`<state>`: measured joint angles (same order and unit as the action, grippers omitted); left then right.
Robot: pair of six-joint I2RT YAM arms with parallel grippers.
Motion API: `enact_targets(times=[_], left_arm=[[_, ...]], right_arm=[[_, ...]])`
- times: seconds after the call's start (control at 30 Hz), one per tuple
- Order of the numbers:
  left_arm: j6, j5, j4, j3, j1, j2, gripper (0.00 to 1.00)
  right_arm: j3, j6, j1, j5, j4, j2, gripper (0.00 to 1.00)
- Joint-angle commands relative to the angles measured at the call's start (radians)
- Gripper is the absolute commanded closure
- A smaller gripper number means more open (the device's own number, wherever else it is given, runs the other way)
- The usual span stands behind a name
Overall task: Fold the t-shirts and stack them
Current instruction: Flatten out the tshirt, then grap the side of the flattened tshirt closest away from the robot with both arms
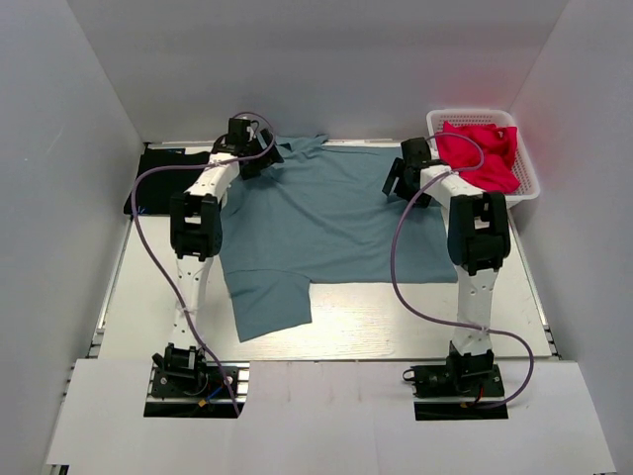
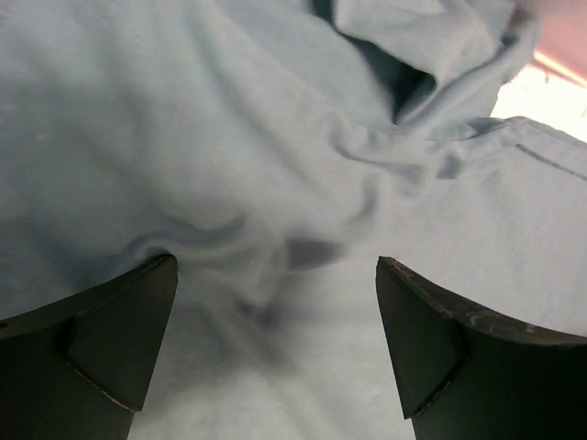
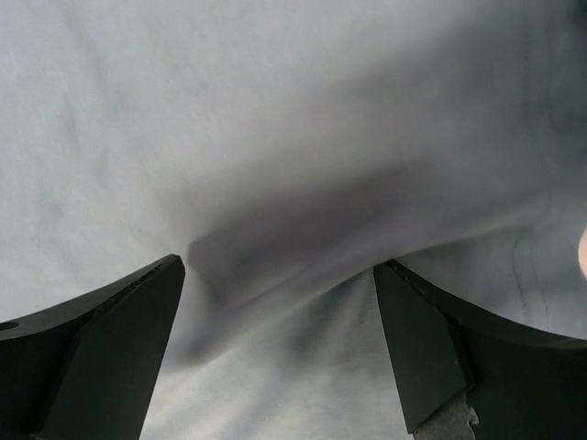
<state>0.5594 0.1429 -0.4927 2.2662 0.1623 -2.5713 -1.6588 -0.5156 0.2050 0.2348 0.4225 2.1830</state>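
Note:
My left gripper lifts back next, then comes down onto the sleeve's near corner [image 1: 241,337] on the black t-shirt's side, because that sleeve still sticks out.
The dusty blue-grey t-shirt [image 1: 326,223] lies spread on the table, one sleeve pointing toward the near edge. My left gripper [image 1: 259,160] is down on its far left part by the collar. In the left wrist view the left gripper [image 2: 275,266] is open, with wrinkled cloth [image 2: 275,165] between the fingers. My right gripper [image 1: 399,180] is down on the shirt's far right part. It is open in the right wrist view [image 3: 280,266], with a raised crease of cloth [image 3: 293,220] between the fingers. The black t-shirt [image 1: 163,180] lies folded at the far left.
A white basket [image 1: 529,168] with a red cloth [image 1: 480,153] in it stands at the far right corner. White walls close in the table on the left, back and right. Bare tabletop [image 1: 396,317] shows in front of the shirt.

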Motion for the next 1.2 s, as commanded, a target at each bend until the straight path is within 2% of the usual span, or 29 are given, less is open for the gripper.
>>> enact_targets(times=[0.0,0.07,0.23,0.33,0.4,0.43,0.47,0.5,0.53,0.6,0.63,0.83,0.97,1.03,1.17], left_arm=[[-0.013,-0.017,-0.058,-0.025,-0.038,0.023,0.0],[-0.023,-0.028,-0.069,-0.025,-0.038,0.06,0.0],[-0.07,0.072,-0.089,-0.025,-0.038,0.172,0.0],[-0.092,0.014,-0.176,-0.124,-0.007,0.307,0.0],[-0.079,0.014,-0.167,-0.354,0.002,0.414,0.0],[-0.061,0.003,-0.167,-0.45,0.002,0.548,0.0],[-0.038,-0.021,-0.156,-0.655,0.015,0.622,0.0],[-0.003,-0.055,-0.132,-0.762,0.035,0.696,0.0],[0.013,-0.055,-0.113,-0.965,0.045,0.846,0.0],[0.022,-0.096,-0.101,-1.129,0.089,0.983,0.0],[0.087,-0.114,-0.113,-1.242,0.101,1.047,0.0],[0.259,-0.08,-0.314,-1.54,0.154,1.394,0.0],[0.338,-0.071,-0.452,-1.652,0.175,1.545,0.0],[0.353,-0.054,-0.452,-1.688,0.203,1.557,0.0],[0.395,-0.054,-0.437,-1.697,0.215,1.47,0.02]], right_arm=[[-0.061,0.008,-0.01,0.035,0.048,-0.003,0.1],[-0.038,0.005,-0.013,0.041,0.045,-0.052,0.1],[0.103,0.026,0.011,-0.009,0.01,-0.257,0.1],[0.255,0.038,0.033,-0.061,-0.063,-0.408,0.1],[0.389,0.019,0.04,-0.091,-0.086,-0.521,0.1],[0.43,0.009,0.05,-0.103,-0.102,-0.549,0.1],[0.465,-0.013,0.05,-0.127,-0.138,-0.578,0.1],[0.588,-0.021,0.056,-0.156,-0.189,-0.663,0.1],[0.623,-0.027,0.057,-0.17,-0.206,-0.69,0.1],[0.704,-0.041,0.063,-0.19,-0.249,-0.756,0.1],[0.756,-0.041,0.065,-0.189,-0.252,-0.808,0.1],[0.855,-0.061,0.062,-0.155,-0.24,-0.899,0.1],[0.89,-0.095,0.057,-0.123,-0.238,-0.917,0.1],[0.909,-0.118,0.059,-0.124,-0.257,-0.922,0.1],[0.919,-0.139,0.056,-0.15,-0.268,-0.888,0.1]])
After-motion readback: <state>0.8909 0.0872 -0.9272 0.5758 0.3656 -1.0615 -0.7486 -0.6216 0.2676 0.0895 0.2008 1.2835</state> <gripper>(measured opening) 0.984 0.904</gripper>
